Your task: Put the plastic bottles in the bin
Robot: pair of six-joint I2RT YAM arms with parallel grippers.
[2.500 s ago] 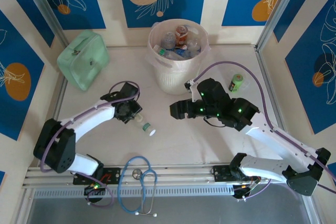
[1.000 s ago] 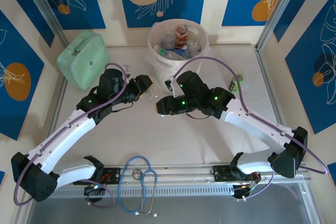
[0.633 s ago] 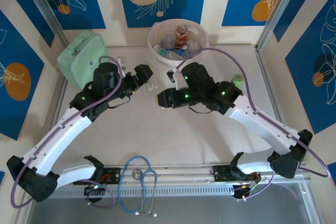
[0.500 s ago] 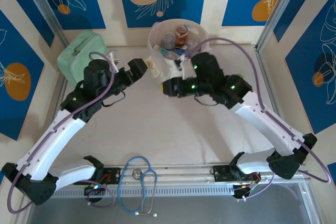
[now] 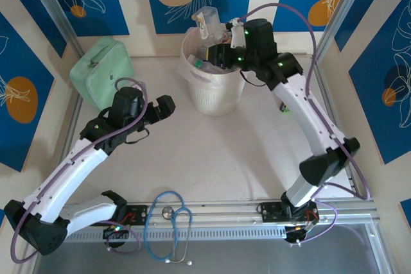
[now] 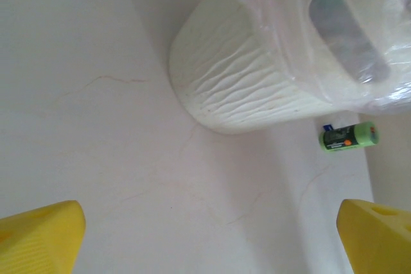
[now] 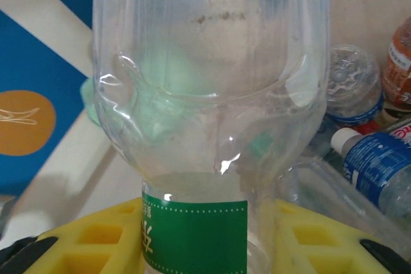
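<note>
I will move my right gripper away from the mint-green pouch next, over the blue-labelled bottles, and let go of the clear bottle (image 5: 207,22), because it still reaches across the bin's rim.
The cream-white ribbed bin (image 5: 215,94) stands at the back middle of the table with several plastic bottles (image 5: 218,62) inside. My right gripper (image 5: 218,51) is raised over its rim, shut on a clear bottle (image 5: 207,22) with a green label (image 7: 196,235), gripped between the yellow fingers (image 7: 83,239). Below it in the bin lie blue-labelled bottles (image 7: 379,165) and a red-brown-labelled one (image 7: 399,62). My left gripper (image 5: 168,104) is left of the bin (image 6: 237,88), open and empty (image 6: 212,235). One green bottle (image 6: 349,137) lies on the table to the right of the bin.
A mint-green zippered pouch (image 5: 101,72) sits at the back left. A blue-tubed stethoscope (image 5: 170,222) lies at the near edge between the arm bases. Metal frame rails border the table's left and right sides.
My left gripper has opened and risen almost straight up, empty. My right arm has lifted its clear bottle from the bin's front up over the rim.
</note>
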